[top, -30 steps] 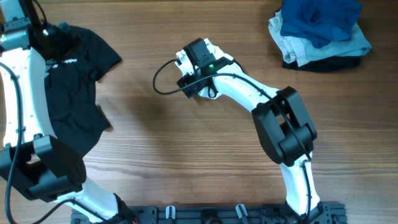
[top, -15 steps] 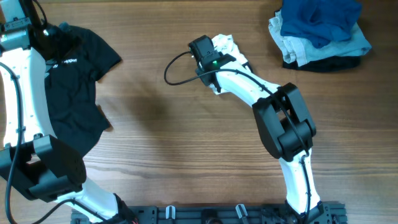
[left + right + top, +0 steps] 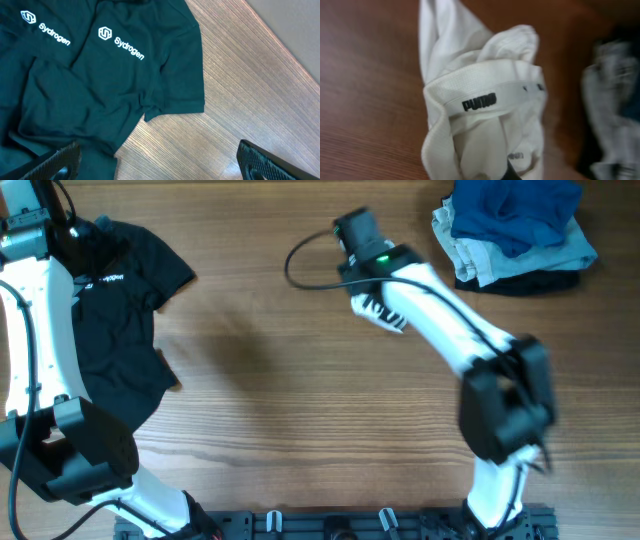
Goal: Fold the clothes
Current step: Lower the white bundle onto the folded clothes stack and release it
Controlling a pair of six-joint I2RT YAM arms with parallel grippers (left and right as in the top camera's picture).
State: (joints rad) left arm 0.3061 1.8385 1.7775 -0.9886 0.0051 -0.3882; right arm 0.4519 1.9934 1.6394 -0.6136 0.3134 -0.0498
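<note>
My right gripper is holding the T-shirt, and the pile of folded garments is to its right in the overhead view. I will carry the T-shirt that way onto its blue top point(image 3: 514, 216) point(image 3: 631, 102) and let go.
The clothes point(image 3: 480, 115), a white T-shirt, hang bunched in front of the right wrist camera, with the ribbed collar and its black PUMA label facing it. My right gripper point(image 3: 510, 172) is shut on the fabric, and its fingers are almost wholly buried in it. From overhead, a little of the white shirt with black stripes point(image 3: 384, 313) shows under the right gripper point(image 3: 372, 285), above the table's middle. My left gripper point(image 3: 160, 162) stands open over the edge of a black shirt point(image 3: 100, 75) at the far left, holding nothing.
A pile of blue and pale grey folded garments point(image 3: 515, 230) sits at the back right and shows as a blur in the right wrist view point(image 3: 612, 100). The black shirt with white logos point(image 3: 125, 320) lies spread at the left. Bare wooden table point(image 3: 260, 400) lies between.
My right gripper has closed on the white shirt and carried it to the right and towards the back. The left arm has not moved.
</note>
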